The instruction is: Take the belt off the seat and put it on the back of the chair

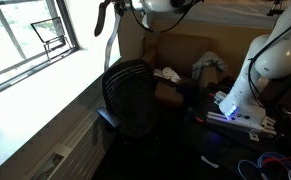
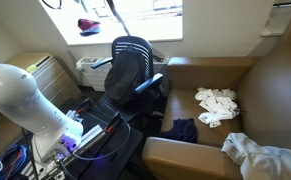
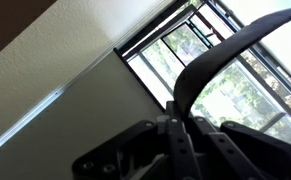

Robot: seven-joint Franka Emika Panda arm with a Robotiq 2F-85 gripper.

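The gripper will next go lower and draw back toward the robot's base, tipping down beside the top of the backrest [image 2: 133, 41] to release the belt [image 2: 116, 20], as the belt's hanging end already reaches there.
The belt [image 3: 220, 60] is a dark strap that runs from my gripper [image 3: 180, 125] and curves off to the upper right of the wrist view against the window. The gripper is shut on it. In the first exterior view the gripper [image 1: 148, 8] is held high, above the chair, and the belt [image 1: 110, 40] [image 2: 116, 20] hangs down from it as a thin line. Its lower end reaches the top of the back of the chair [image 1: 130, 95] [image 2: 131, 60]. I cannot tell whether they touch. The seat is mostly hidden behind a black bag-like thing and an armrest [image 2: 150, 85].
A brown couch [image 2: 275, 85] stands beside the chair, with a white cloth heap [image 2: 217, 105] [image 1: 210, 65] on it. The window [image 1: 25, 40] and its sill run along the wall behind the chair. The robot's white base [image 2: 25, 95] [image 1: 260, 70] stands among cables.
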